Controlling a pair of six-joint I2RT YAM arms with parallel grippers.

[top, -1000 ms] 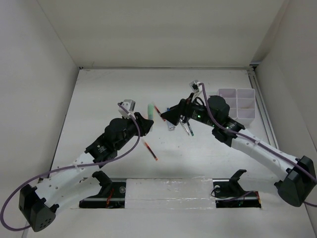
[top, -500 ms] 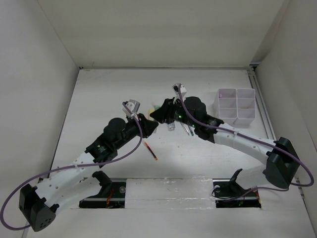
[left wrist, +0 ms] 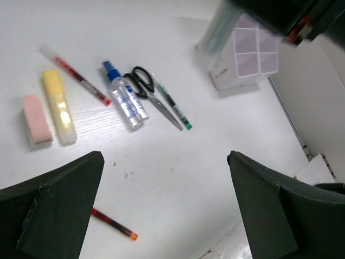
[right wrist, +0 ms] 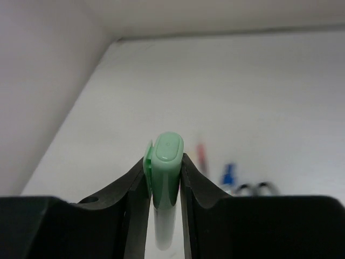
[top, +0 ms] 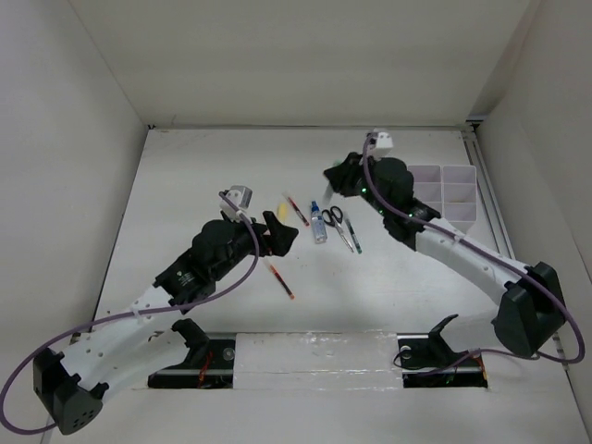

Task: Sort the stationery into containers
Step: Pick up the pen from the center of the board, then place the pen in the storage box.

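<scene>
My right gripper goes to the right in the top view, over the organizer's far section nearer the scissors [top: 425, 174] next. Its open top lets me release the green stick.
My right gripper [right wrist: 163, 161] is shut on a pastel green stick [right wrist: 166, 156], which stands upright between the fingers; in the top view this gripper [top: 331, 176] hangs above the table, left of the white six-compartment organizer [top: 442, 196]. My left gripper [left wrist: 164, 162] is open and holds nothing, above a red pen [left wrist: 110, 223]. On the table lie a pink stick [left wrist: 36, 120], a yellow stick [left wrist: 59, 114], another red pen [left wrist: 75, 82], a blue-capped bottle [left wrist: 125, 100], black-handled scissors [left wrist: 153, 94] and a dark pen [left wrist: 172, 102].
The organizer [left wrist: 245, 59] stands at the back right near the side wall. White walls close in the table on three sides. The arms' base rail [top: 314, 356] runs along the near edge.
The green stick has passed from my left gripper to my right. The left one opened and drew back; the right one shut on the stick and carried it toward the back right.
</scene>
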